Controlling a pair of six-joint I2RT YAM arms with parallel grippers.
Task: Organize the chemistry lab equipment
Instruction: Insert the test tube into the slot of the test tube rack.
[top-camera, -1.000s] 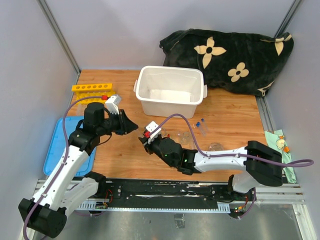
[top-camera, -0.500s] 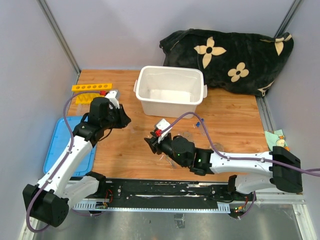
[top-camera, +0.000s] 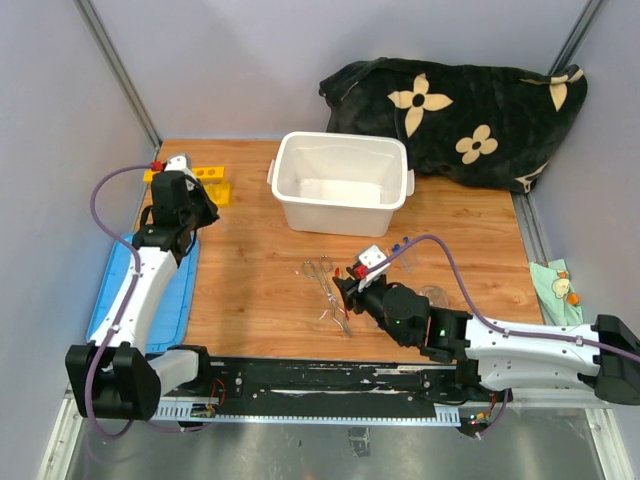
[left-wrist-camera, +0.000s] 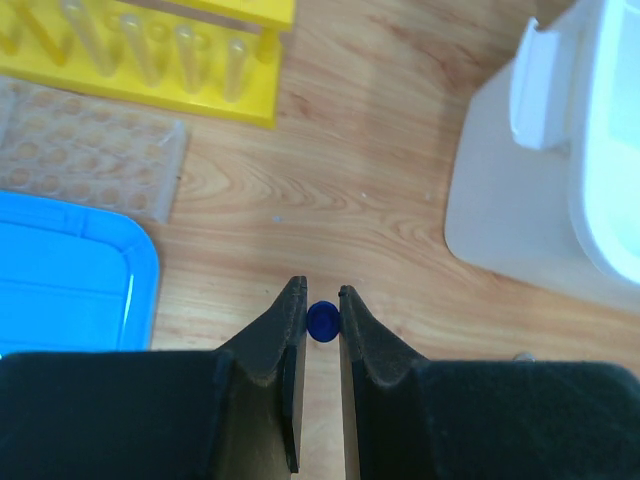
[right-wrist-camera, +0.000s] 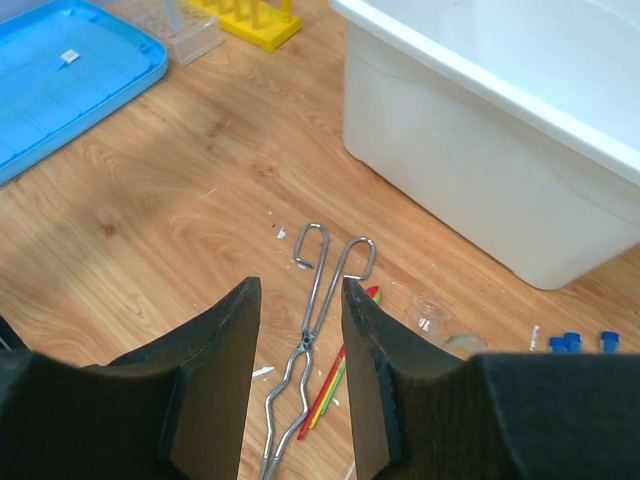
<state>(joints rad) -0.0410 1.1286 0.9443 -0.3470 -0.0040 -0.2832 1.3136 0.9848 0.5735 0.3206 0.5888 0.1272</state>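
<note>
I need to move my left gripper to the left in its wrist view and down, and let go of the tube in the well plate's nearest end (left-wrist-camera: 152, 180), because the wells there are empty.
My left gripper (left-wrist-camera: 322, 300) (top-camera: 203, 208) hangs over the wood at the far left and is shut on a blue-capped tube; only its blue cap (left-wrist-camera: 322, 321) shows between the fingertips. The yellow tube rack (left-wrist-camera: 140, 60) (top-camera: 212, 176) lies just ahead of it. My right gripper (right-wrist-camera: 300, 290) (top-camera: 345, 290) stands open well above the metal tweezers (right-wrist-camera: 320, 310) (top-camera: 325, 285), which lie flat on the table. A thin red-orange tool (right-wrist-camera: 335, 375) lies beside them. A small beaker (right-wrist-camera: 430, 315) and more blue-capped tubes (right-wrist-camera: 570, 342) (top-camera: 400, 245) lie to the right.
The white bin (top-camera: 340, 185) (right-wrist-camera: 500, 150) stands open at the back centre. A blue lid (top-camera: 140, 290) (left-wrist-camera: 60, 280) lies at the left edge, with a clear well plate (left-wrist-camera: 80, 150) beside the rack. The black flowered blanket (top-camera: 460, 115) fills the back right corner.
The left arm swung from mid-table to the far left by the yellow rack, still gripping the tube. The right gripper opened wider and drew back rightward; the tweezers now lie uncovered.
</note>
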